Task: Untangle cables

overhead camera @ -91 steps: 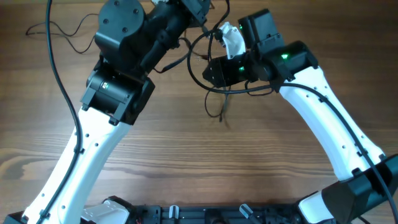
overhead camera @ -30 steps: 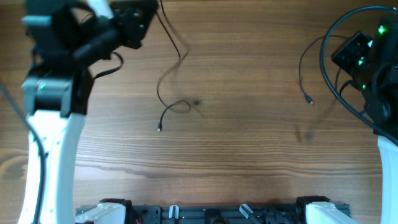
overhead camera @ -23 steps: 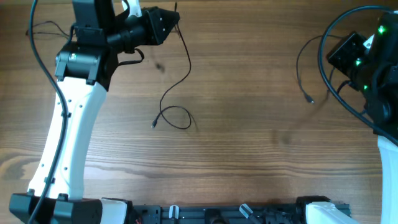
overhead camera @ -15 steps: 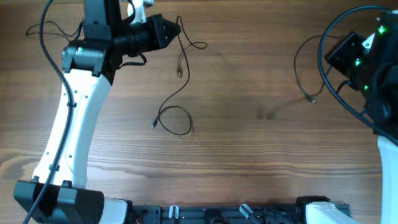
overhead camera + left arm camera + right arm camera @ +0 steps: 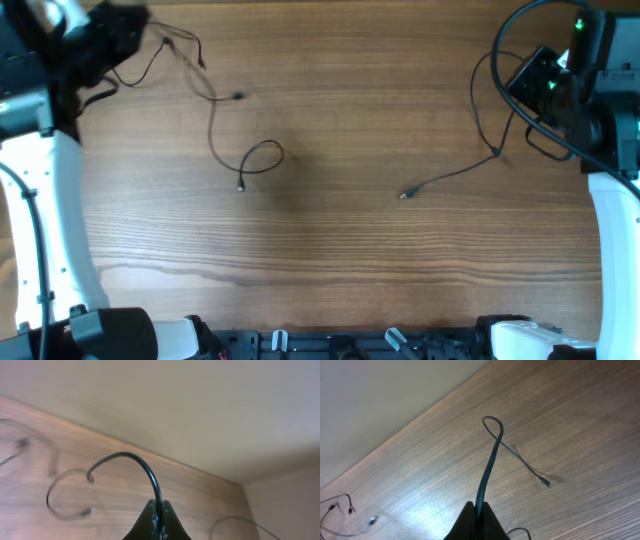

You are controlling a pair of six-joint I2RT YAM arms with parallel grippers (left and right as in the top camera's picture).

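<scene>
My left gripper draws back next toward the table's side edge, to its left in the overhead view, and releases the looped cable to spread it.
Two thin black cables lie apart on the wooden table. The left cable runs from my left gripper (image 5: 118, 42) down to a small loop and a plug end (image 5: 241, 186). The left wrist view shows the left gripper (image 5: 159, 511) shut on this cable (image 5: 131, 456), which arcs up from the jaws. The right cable (image 5: 450, 176) hangs from my right gripper (image 5: 527, 84) and ends in a plug (image 5: 404, 195) near the table's middle. The right wrist view shows the right gripper (image 5: 479, 508) shut on that cable (image 5: 490, 460), which bends in a loop and ends in a plug (image 5: 546, 482).
Thicker black arm cables curve around the right arm (image 5: 600, 110) at the top right. The left arm (image 5: 45, 170) stands along the left edge. The other cable shows small and far at the left of the right wrist view (image 5: 342, 502).
My left arm has swung to the far left corner, pulling its cable leftward. The right cable's free end has slid out toward the table's middle. The cables were bunched together three seconds ago.
</scene>
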